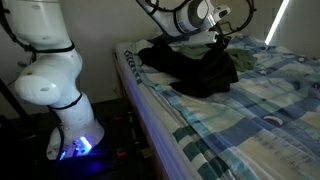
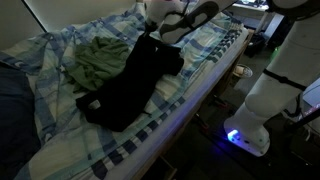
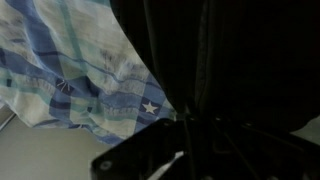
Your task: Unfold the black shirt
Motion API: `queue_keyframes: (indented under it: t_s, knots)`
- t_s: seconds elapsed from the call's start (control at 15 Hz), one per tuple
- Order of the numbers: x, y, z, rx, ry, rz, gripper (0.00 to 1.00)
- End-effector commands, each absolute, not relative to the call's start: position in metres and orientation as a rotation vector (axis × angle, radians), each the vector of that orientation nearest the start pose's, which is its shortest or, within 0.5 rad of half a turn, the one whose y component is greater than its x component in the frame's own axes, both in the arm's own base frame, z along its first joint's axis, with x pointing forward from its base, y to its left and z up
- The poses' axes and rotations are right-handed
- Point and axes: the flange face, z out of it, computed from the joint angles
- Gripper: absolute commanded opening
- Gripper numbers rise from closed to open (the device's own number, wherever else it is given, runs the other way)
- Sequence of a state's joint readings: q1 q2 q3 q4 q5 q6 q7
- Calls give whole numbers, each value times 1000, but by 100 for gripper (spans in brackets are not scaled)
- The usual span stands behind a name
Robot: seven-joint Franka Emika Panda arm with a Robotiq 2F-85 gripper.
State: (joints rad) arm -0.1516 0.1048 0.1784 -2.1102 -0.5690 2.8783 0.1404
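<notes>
My gripper is holding the crumpled shirt and should next move outward over the bare plaid bedsheet to pull it straighter, then let go of the cloth.
The black shirt [image 1: 200,72] [image 2: 130,88] lies crumpled along the bed, and one end of it is drawn up toward my gripper [image 1: 216,36] [image 2: 160,34]. In the wrist view the black shirt [image 3: 230,60] fills the right side as a dark hanging sheet that runs into my gripper [image 3: 190,122] at the bottom. The jaws look shut on a pinch of the cloth, though the fingertips are lost in the dark. Part of the shirt is still folded over itself on the bedsheet.
An olive-green garment [image 1: 246,62] [image 2: 98,60] lies beside the shirt. Both rest on the blue-and-white plaid bedsheet [image 1: 250,110] [image 2: 190,75] [image 3: 70,85]. My white base [image 1: 55,90] [image 2: 265,105] stands on the floor by the bed's edge.
</notes>
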Motion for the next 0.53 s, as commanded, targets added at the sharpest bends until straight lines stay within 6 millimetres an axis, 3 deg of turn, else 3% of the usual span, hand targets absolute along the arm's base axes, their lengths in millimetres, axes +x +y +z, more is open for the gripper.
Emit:
queue_keyframes:
  t_s: [0.0, 0.47]
  knots:
    - [621, 49, 427, -3127, -704, -1054, 1]
    - [664, 31, 411, -3106, -948, -1012, 1]
